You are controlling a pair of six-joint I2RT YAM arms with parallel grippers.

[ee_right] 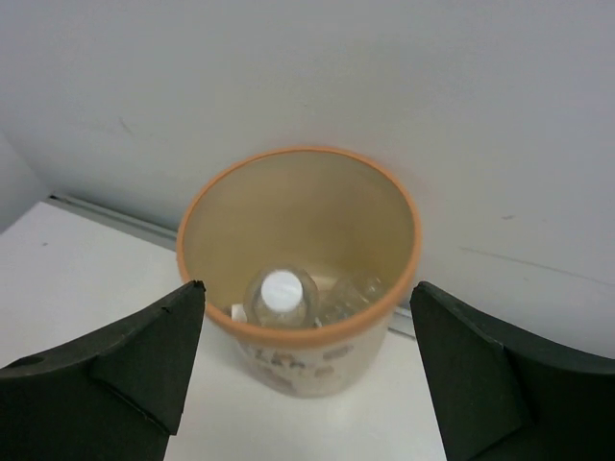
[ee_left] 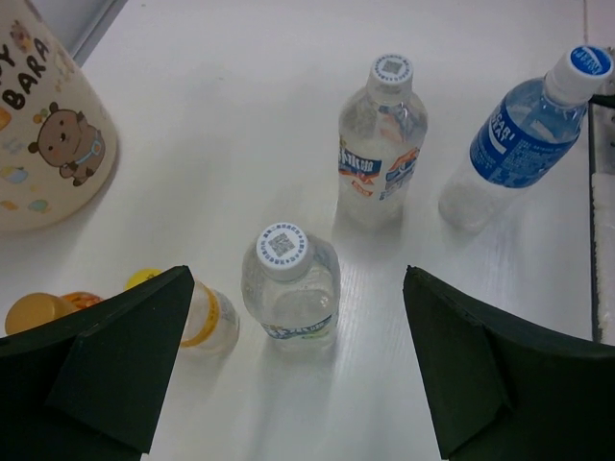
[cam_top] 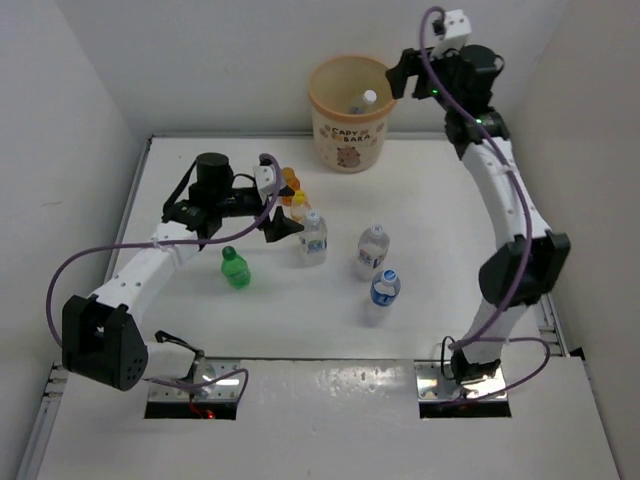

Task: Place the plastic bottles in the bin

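The robot needs to bring its left gripper down and toward the right in the top view, onto the clear bottle's white cap [cam_top: 313, 217] [ee_left: 284, 251], as the cap lines up between the gripper's open fingers.
The beige bin [cam_top: 348, 135] stands at the back wall with clear bottles inside, one white-capped [ee_right: 282, 291]. My right gripper [cam_top: 398, 78] hangs open and empty above the bin's right rim [ee_right: 300, 152]. On the table stand a clear white-capped bottle [ee_left: 288, 283], a yellow-capped bottle [ee_left: 207, 317], an orange one [ee_left: 38, 312], a second clear one [ee_left: 381, 144], a blue-labelled one [ee_left: 524, 134] and a green one [cam_top: 235, 268]. My left gripper [ee_left: 297, 288] is open, just short of the nearest clear bottle [cam_top: 313, 238], touching nothing.
White walls close in the table on the left, back and right. The bin's printed side [ee_left: 48, 125] sits behind the bottle cluster. Purple cables loop off both arms. The right arm's elbow [cam_top: 522, 268] stands over the table's right side.
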